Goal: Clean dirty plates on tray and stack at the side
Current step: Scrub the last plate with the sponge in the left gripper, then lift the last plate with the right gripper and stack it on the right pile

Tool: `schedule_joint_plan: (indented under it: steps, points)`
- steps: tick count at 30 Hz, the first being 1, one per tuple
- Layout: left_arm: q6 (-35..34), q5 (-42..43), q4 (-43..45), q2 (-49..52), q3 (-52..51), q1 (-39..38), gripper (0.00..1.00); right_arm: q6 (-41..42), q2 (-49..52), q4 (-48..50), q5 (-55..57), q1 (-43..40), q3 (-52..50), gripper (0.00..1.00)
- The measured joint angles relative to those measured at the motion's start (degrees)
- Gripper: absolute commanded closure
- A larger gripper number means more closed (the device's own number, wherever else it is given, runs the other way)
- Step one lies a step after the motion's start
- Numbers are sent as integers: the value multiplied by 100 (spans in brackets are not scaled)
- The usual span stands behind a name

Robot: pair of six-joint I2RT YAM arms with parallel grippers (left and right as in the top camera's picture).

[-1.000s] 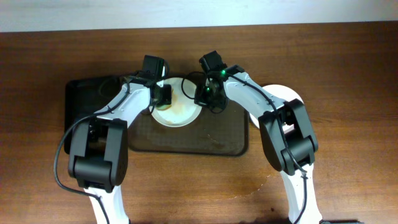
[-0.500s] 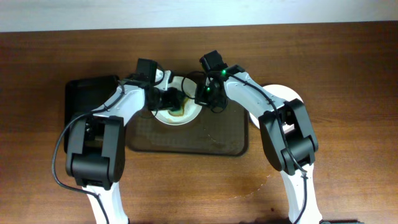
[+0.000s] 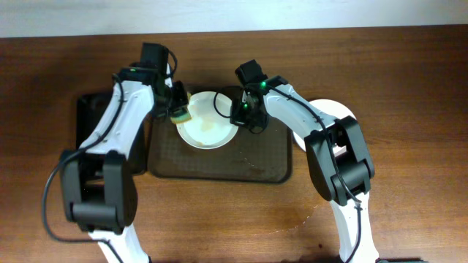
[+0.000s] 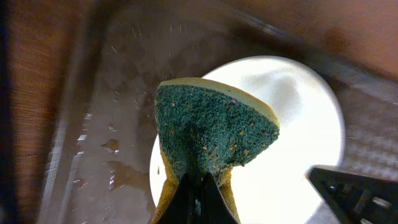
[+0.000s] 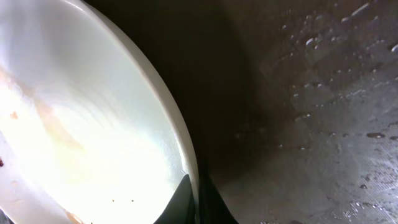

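Observation:
My right gripper will lift its plate next and then lower it onto the other white plate, because the stack starts there.
A white plate point(image 3: 207, 128) with a faint brown smear lies tilted at the back of the dark brown tray point(image 3: 219, 164). My right gripper point(image 3: 238, 115) is shut on its right rim; the right wrist view shows the rim point(image 5: 180, 143) pinched between the fingers point(image 5: 194, 196). My left gripper point(image 3: 178, 108) is shut on a green and yellow sponge point(image 4: 211, 134) at the plate's left edge, over the plate point(image 4: 298, 124) and wet tray point(image 4: 106, 137). Another white plate point(image 3: 338, 113) lies on the table at the right, partly hidden by the right arm.
A smaller black tray point(image 3: 99, 120) lies left of the brown tray, under the left arm. Water drops mark the tray floor point(image 5: 336, 112) and a wet patch lies on the wooden table point(image 3: 307, 215) near the front right.
My left gripper has lifted the sponge from the plate to above its left edge. The brown smear on the plate has thinned. The right gripper has kept still on the rim.

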Motion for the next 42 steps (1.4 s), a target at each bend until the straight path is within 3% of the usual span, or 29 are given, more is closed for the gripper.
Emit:
schedule_joint_plan:
  steps: [4,8,12,18,25,31,35,39,42]
  points:
    - [111,-192,-105,-299,48,168,99,-442,-131,-450,44,-55,-2,96]
    - [131,-433,-74,-289,2,238,99,-756,-800,-975,887,-57,-39,96]
    - [131,-507,201,-289,-219,234,99,-916,-1832,-1519,3217,304,-33,96]
    - [133,-529,520,-289,-623,234,99,-695,-1886,-2022,6419,1543,-35,96]
    - [133,-531,599,-289,-737,234,99,-310,-1886,-2306,8459,2439,-35,96]
    - [133,-535,612,-289,-737,234,99,1113,-1886,-3565,8594,2343,-37,96]
    - [133,-546,612,-289,-737,234,99,1733,-1943,-3805,8035,1843,-39,96]
    - [131,-549,612,-289,-737,234,99,1344,-2514,-3805,6732,586,-39,96]
    - [203,-551,619,-289,-737,234,99,442,-2697,-3471,5421,-710,-57,96]
